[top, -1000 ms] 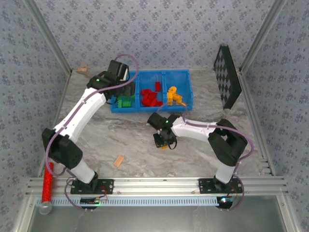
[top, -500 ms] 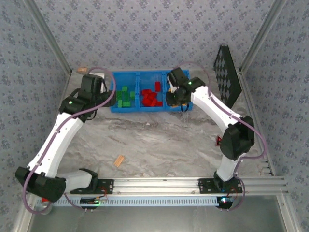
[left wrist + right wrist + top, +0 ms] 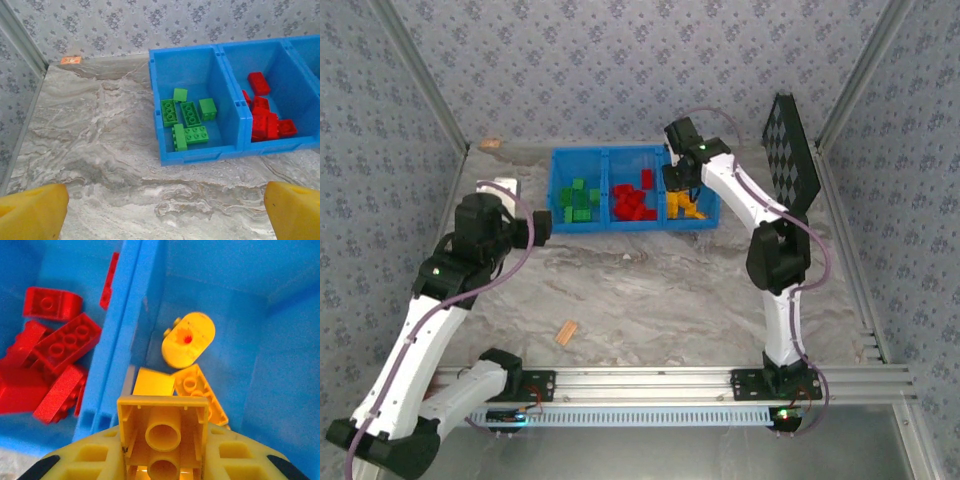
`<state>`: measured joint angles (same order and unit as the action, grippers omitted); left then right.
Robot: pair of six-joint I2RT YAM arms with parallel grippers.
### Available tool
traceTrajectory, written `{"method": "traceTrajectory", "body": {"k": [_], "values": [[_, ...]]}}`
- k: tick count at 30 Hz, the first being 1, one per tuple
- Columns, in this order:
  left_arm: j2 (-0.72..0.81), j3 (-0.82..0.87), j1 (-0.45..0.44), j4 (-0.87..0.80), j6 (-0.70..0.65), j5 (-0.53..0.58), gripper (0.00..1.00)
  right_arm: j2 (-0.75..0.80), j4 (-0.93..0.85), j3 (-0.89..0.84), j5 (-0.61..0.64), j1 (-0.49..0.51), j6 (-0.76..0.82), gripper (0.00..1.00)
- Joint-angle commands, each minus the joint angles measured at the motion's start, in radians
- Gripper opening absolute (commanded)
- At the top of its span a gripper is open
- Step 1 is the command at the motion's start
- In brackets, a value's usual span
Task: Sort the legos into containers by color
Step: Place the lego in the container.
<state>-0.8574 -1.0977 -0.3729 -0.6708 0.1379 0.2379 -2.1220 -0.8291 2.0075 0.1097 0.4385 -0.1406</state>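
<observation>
To release its brick among others of its color, my right gripper should lower it to the empty bottom of the bin beside the rounded yellow brick first.
The blue bin (image 3: 635, 226) stands at the back of the table with green bricks (image 3: 578, 203) in its left compartment, red bricks (image 3: 634, 200) in the middle and orange-yellow bricks (image 3: 686, 205) on the right. My right gripper (image 3: 682, 178) hovers over the right compartment, shut on a yellow brick (image 3: 162, 432) seen from its hollow underside. Below it lie several yellow bricks (image 3: 189, 339), with red bricks (image 3: 55, 355) beyond the divider (image 3: 125, 340). My left gripper (image 3: 542, 230) is open and empty, high over the table in front of the bin's left end, facing the green bricks (image 3: 187, 120).
A tan wooden block (image 3: 566, 333) lies on the marble near the front left. Another small tan piece (image 3: 490, 144) sits at the back left corner. A black checkered board (image 3: 792, 158) leans against the right wall.
My right arm went from the table's middle up to the bin's right compartment with the yellow brick. My left arm drew back from the green compartment toward the front left.
</observation>
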Motion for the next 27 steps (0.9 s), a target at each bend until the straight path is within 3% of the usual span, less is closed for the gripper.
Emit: {"method": "traceTrajectory", "body": {"k": [1,11,27], "values": [[0.014,0.03,0.003,0.033,-0.024,-0.055,1.0,-0.078,0.045,0.09,0.011,-0.032,0.017,0.23],[0.017,0.101,0.003,0.025,0.008,0.027,1.0,-0.251,0.027,0.224,0.052,-0.075,0.047,0.24],[-0.041,0.095,0.003,0.051,-0.001,0.155,1.0,-0.338,0.018,0.248,0.093,-0.087,0.072,0.4]]}}
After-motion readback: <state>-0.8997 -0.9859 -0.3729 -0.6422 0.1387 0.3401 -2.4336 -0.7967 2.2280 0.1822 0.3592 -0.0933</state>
